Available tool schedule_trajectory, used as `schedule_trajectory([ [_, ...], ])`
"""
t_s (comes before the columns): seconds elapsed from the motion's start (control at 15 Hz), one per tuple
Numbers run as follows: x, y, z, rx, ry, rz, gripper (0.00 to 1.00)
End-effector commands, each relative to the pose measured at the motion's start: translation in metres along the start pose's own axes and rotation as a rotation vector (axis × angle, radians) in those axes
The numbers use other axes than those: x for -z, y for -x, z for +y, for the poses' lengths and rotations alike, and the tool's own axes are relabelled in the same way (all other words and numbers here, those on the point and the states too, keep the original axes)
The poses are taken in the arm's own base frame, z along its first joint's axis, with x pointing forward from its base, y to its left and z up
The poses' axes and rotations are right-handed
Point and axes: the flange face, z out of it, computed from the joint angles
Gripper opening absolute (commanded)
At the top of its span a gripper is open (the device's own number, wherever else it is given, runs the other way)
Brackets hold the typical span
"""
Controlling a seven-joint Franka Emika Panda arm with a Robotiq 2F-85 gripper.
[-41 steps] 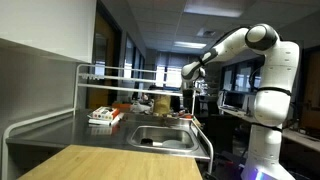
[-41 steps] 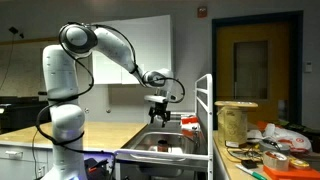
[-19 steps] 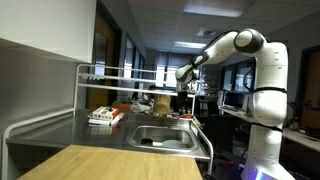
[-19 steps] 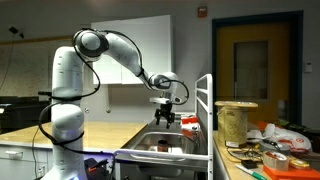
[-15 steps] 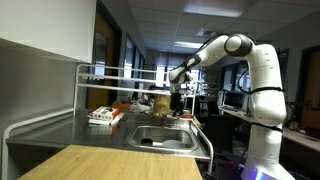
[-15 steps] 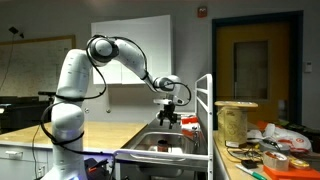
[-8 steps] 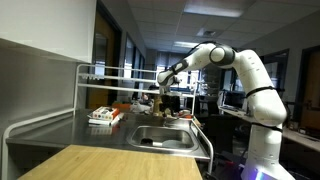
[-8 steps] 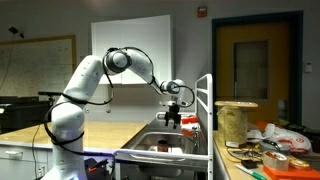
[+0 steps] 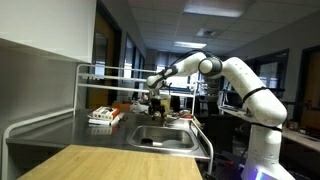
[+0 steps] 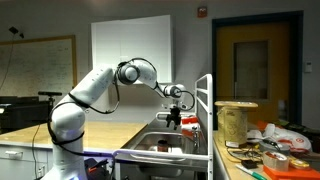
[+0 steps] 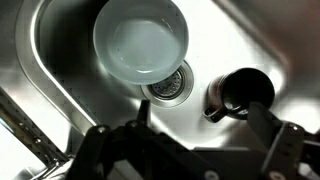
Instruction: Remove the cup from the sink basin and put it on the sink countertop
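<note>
My gripper should next go down in the basin [image 9: 166,138] to the cup's rim on the side by the drain [image 11: 165,85].
In the wrist view I look straight down into the shiny steel sink basin [image 11: 70,70]. The small dark cup [image 11: 241,93] stands on the basin floor, to the right of the drain [image 11: 165,85]. My gripper [image 11: 200,130] hangs above the basin floor, open and empty. Its right finger is still well above the cup and does not hold it. In both exterior views the gripper [image 9: 153,101] [image 10: 172,117] hovers over the basin [image 9: 166,138] [image 10: 160,149]. The grey sink countertop [image 9: 85,132] lies beside the basin. The cup is visible in both exterior views.
A pale round bowl [image 11: 142,40] sits in the basin above the drain, left of the cup. A red-and-white packet [image 9: 103,116] lies on the countertop. A white tubular rail [image 9: 110,78] frames the sink unit. A light wooden tabletop [image 9: 110,163] is in front.
The arm has stretched out and swung the gripper across and down, from off to the side of the sink to a spot above the basin. The gripper stays empty.
</note>
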Motion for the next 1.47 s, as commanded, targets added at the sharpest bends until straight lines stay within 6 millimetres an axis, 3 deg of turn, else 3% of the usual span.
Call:
schedule_trajectory([
  [0.0,-0.014,-0.024,-0.025,-0.019,0.003,-0.044,1.00],
  [0.53,-0.073,-0.049,-0.063,0.006,0.046,-0.102,1.00],
  [1.07,-0.158,-0.064,-0.066,0.013,0.062,-0.163,1.00],
  [1.13,-0.169,-0.065,-0.065,0.006,0.072,-0.168,0.75],
  [1.27,-0.185,-0.066,-0.065,0.003,0.079,-0.179,0.69],
  [1.4,-0.185,-0.066,-0.067,0.005,0.087,-0.176,0.52],
])
